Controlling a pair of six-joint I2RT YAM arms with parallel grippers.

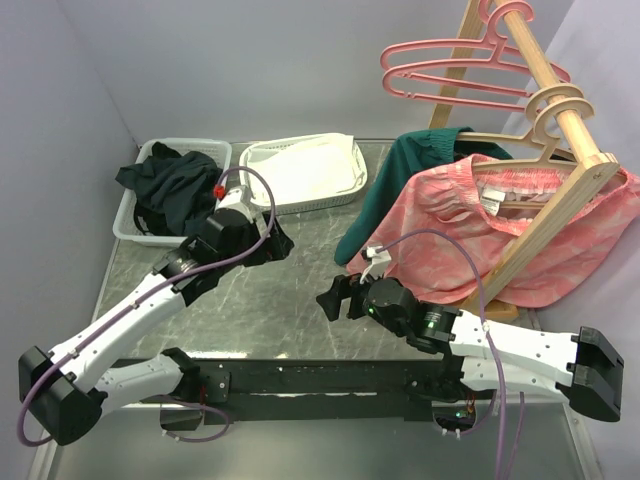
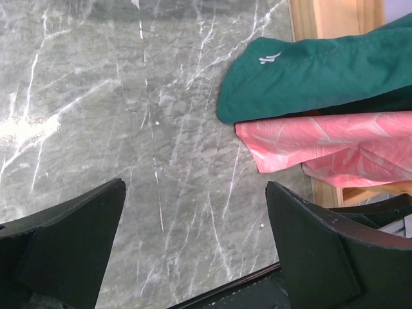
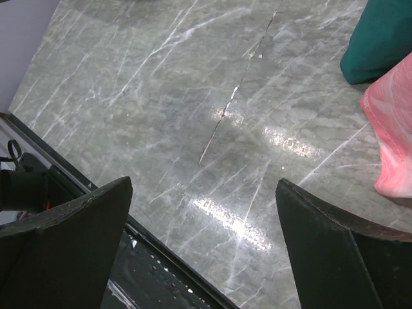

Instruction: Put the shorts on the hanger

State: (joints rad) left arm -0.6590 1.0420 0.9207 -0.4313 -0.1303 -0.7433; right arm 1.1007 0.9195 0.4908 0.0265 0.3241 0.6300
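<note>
My left gripper swings over the grey basket onto the near part of the dark navy shorts next, since they lie to its left in the top view.
Two thin pink hangers hang high on the sloping wooden rack at the back right. Pink patterned shorts hang lower on that rack from a pale wooden hanger, with a green garment draped beside them down to the table. My left gripper is open over the table's middle, left of both garments, and holds nothing. My right gripper is open and holds nothing, just in front of the pink hem. In the wrist views the green garment and the pink shorts lie beyond the open jaws.
A grey basket with dark clothes stands at the back left, and a white basket stands beside it. The rack's wooden foot rests on the marble table. A black rail runs along the near edge.
</note>
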